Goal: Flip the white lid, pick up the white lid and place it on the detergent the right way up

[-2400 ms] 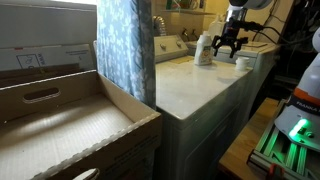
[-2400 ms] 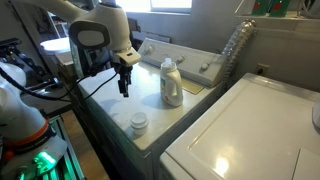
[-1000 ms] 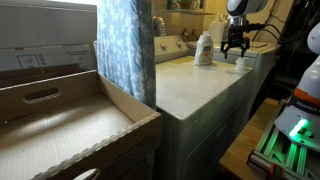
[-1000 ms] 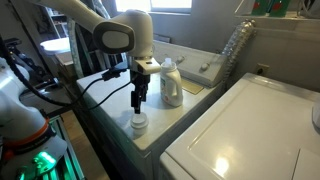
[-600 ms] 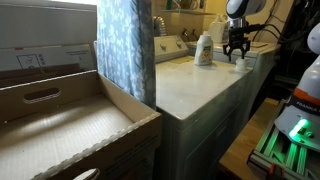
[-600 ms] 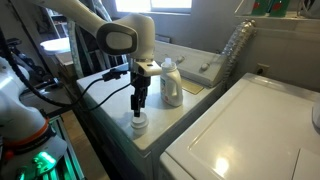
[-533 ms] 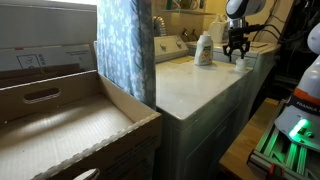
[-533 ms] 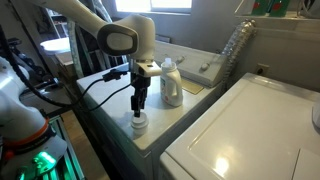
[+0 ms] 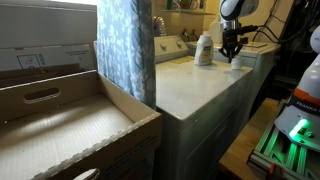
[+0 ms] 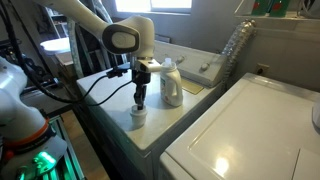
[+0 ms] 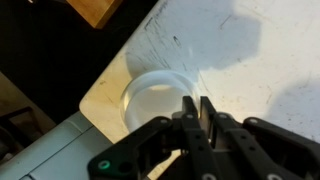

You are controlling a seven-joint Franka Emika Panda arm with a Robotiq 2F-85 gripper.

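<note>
The lid is near the edge's dark drop, so I should move my gripper outward to the clear surface beside the detergent and release the lid.
The white lid [image 11: 150, 105] lies near the front corner of the white machine top [image 11: 250, 60], its hollow side showing in the wrist view. My gripper [image 11: 196, 103] points straight down at the lid's right edge. The jaws are shut, one finger inside the rim and one outside it, pinching the wall. In an exterior view the gripper [image 10: 140, 103] reaches down onto the lid [image 10: 136, 116]. The detergent [image 10: 171, 82] stands upright just behind, uncapped, with its label toward the camera. In both exterior views the detergent [image 9: 204, 48] is beside the gripper [image 9: 232, 55].
The lid lies close to the top's edge, with a dark drop [image 11: 40, 90] beyond it. A second white machine [image 10: 250, 130] stands alongside. A control panel [image 10: 195, 62] and a silver vent hose [image 10: 235, 45] are behind. A blue curtain [image 9: 125, 45] and cardboard box [image 9: 60, 130] stand further off.
The gripper has come down from just above the lid onto its rim. Its jaws have gone from open to shut. The detergent has not moved.
</note>
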